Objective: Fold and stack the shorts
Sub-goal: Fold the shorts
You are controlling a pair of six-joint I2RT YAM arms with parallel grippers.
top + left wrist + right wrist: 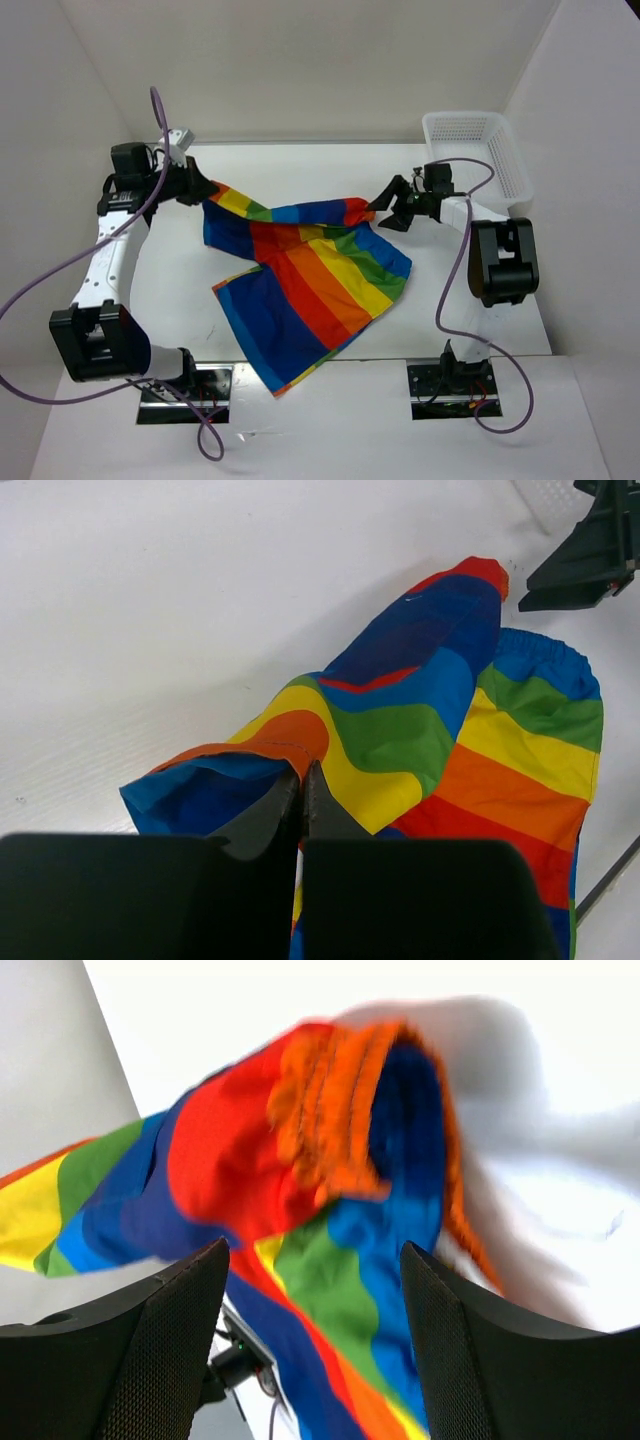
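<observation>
I should move my right gripper to the left in the top view and close it on the shorts' orange waistband corner [365, 207] [344, 1155], as that corner still lies loose ahead of its open fingers.
The rainbow-striped shorts [310, 275] lie rumpled across the middle of the white table, one leg reaching the near edge. My left gripper [205, 190] is shut on the shorts' far left corner; in the left wrist view its jaws [301, 777] pinch an orange and blue fold of the shorts [440, 730]. My right gripper [385, 212] is open just right of the shorts' far right corner. In the right wrist view its fingers [170, 1340] stand wide apart with the blurred shorts [320, 1160] close ahead, not gripped. No drawstring shows.
A white mesh basket [465, 118] stands at the far right corner, behind the right arm. Purple cables loop beside both arms. White walls close in the table on the left, back and right. The right gripper [590, 550] shows at the left wrist view's top right.
</observation>
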